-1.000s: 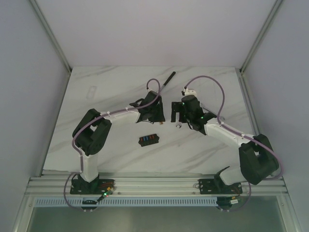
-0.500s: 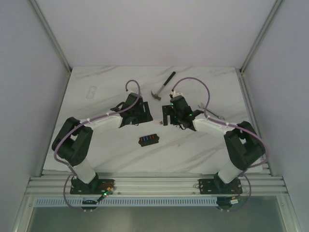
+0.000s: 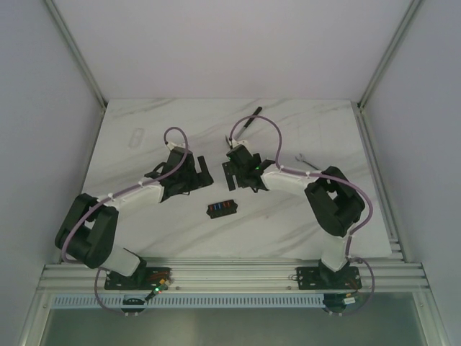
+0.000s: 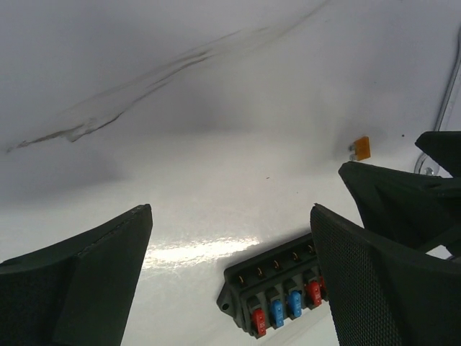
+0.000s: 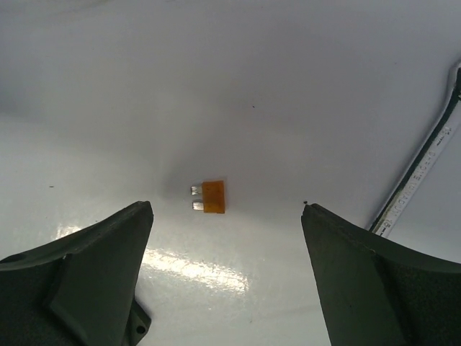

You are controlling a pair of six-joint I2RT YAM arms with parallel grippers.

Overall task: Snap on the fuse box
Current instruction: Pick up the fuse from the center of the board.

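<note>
My right gripper should move down onto the orange fuse's body (image 5: 214, 197) and close around it, because the fuse is below that gripper, between its fingers in the wrist view.
The fuse box (image 3: 222, 209) is a small black box with red and blue fuses, lying flat on the white table, nearer the arms than both grippers. My left gripper (image 3: 201, 170) hovers open just behind it on the left. In the left wrist view the fuse box (image 4: 277, 295) lies low between the fingers, part hidden by the right finger (image 4: 374, 288), and the gripper (image 4: 232, 210) holds nothing. My right gripper (image 3: 230, 174) is open too. A loose orange fuse (image 5: 211, 197) lies on the table just below that gripper (image 5: 225, 209).
A hammer's handle (image 3: 252, 117) shows at the back, partly behind the right arm's cable. A wrench (image 3: 308, 163) lies to the right. A clear plastic piece (image 3: 137, 137) rests at the far left. The orange fuse (image 4: 361, 148) also shows in the left wrist view.
Both arms have swung left and kept their grippers about as close together as before. The left gripper has opened wide. The fuse box has not moved.
</note>
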